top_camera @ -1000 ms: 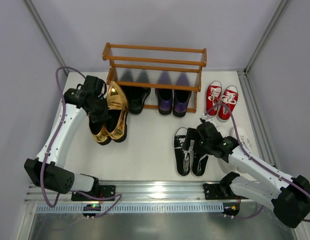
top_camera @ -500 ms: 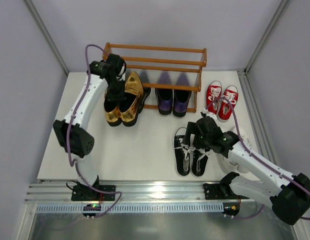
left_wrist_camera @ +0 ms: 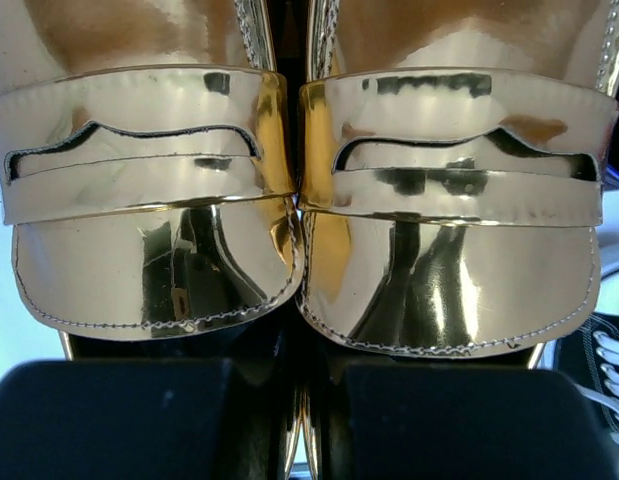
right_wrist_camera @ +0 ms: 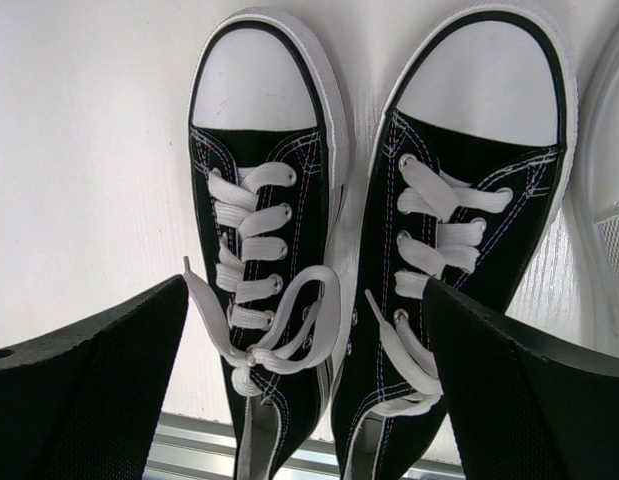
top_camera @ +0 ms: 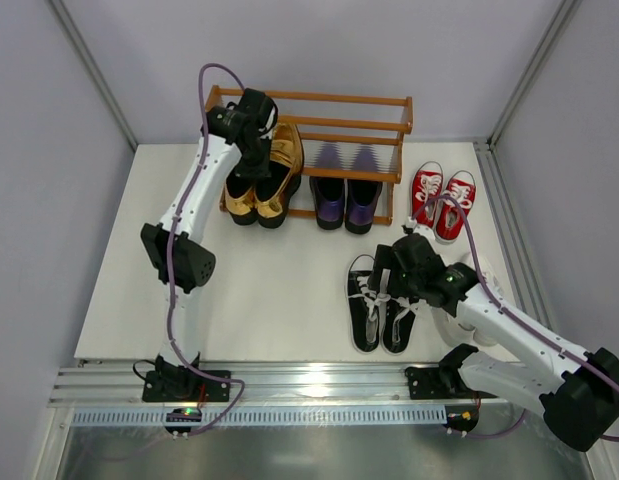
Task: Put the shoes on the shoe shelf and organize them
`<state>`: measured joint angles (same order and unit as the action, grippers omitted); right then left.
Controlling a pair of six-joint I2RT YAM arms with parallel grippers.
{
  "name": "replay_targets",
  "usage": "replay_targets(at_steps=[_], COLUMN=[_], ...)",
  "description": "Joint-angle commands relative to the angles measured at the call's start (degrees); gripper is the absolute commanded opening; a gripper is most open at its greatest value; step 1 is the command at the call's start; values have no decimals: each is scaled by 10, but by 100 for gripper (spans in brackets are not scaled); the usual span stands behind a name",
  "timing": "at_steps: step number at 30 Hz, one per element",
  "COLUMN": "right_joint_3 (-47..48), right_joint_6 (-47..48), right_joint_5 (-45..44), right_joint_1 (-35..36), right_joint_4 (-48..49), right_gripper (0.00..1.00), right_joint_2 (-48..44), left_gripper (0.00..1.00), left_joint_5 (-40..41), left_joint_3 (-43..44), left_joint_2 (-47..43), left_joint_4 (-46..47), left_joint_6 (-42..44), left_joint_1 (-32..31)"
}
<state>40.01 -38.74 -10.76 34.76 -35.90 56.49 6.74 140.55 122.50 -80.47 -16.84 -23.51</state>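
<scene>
My left gripper pushes the gold loafers outward onto the shelf's middle level (top_camera: pixel 310 152) next and lets them go. The level lies outward, and the gold loafers' heels overhang its front bar.
My left gripper (top_camera: pixel 260 150) is shut on the pair of gold loafers (top_camera: pixel 265 180), pinching their inner walls together, and holds them at the left end of the orange-brown shoe shelf (top_camera: pixel 329 98). In the left wrist view the loafers (left_wrist_camera: pixel 309 200) fill the frame above my gripper (left_wrist_camera: pixel 309 420). Purple loafers (top_camera: pixel 346 200) stand in the shelf's bottom tier. The black dress shoes are hidden behind the gold pair. My right gripper (top_camera: pixel 394 278) hangs open just above the black-and-white sneakers (top_camera: pixel 381 305), with its jaws either side of the laces (right_wrist_camera: pixel 309 380).
Red sneakers (top_camera: pixel 441 200) stand on the table to the right of the shelf. White sneakers (top_camera: pixel 486 278) lie by the right wall, partly under my right arm; one shows at the edge of the right wrist view (right_wrist_camera: pixel 611 200). A metal rail (top_camera: pixel 309 380) runs along the near edge.
My left arm has carried the gold loafers from the table's left side back and rightward to the shelf's left end. My right gripper has shifted slightly over the black-and-white sneakers.
</scene>
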Motion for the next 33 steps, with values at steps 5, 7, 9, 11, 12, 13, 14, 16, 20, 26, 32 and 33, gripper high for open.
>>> replay_targets(at_steps=[5,7,9,11,12,13,14,16,20,26,32,33], right_joint_3=[27,28,30,31,33,33,33,33,35,38,38,38], right_joint_6=[9,4,2,-2,-4,-5,-5,-9,-12,-14,-13,-12], right_joint_5=[-17,-22,-21,-22,-23,-24,-25,-28,-30,-32,-34,-33], right_joint_1=[1,1,1,1,1,1,0,1,1,2,1,1], right_joint_4=[-6,-4,-1,-2,-4,-4,-4,-4,-1,0,5,5], right_gripper=[100,100,100,100,100,100,100,100,100,100,100,100], right_joint_2=[15,16,22,27,29,33,35,36,44,53,61,63], left_gripper=[0,0,0,0,0,0,0,0,0,0,0,0], left_joint_5=[100,105,107,102,102,100,95,95,102,105,111,115], left_joint_3=[65,66,65,65,67,68,68,69,64,64,50,46], left_joint_2=[-7,-2,4,6,7,8,11,13,7,-3,-21,-19], left_joint_4=[77,92,115,135,143,159,166,185,226,276,314,326], left_joint_6=[65,71,74,79,80,79,77,72,52,45,32,37], left_joint_1=[5,6,10,15,21,24,31,37,43,44,44,43])
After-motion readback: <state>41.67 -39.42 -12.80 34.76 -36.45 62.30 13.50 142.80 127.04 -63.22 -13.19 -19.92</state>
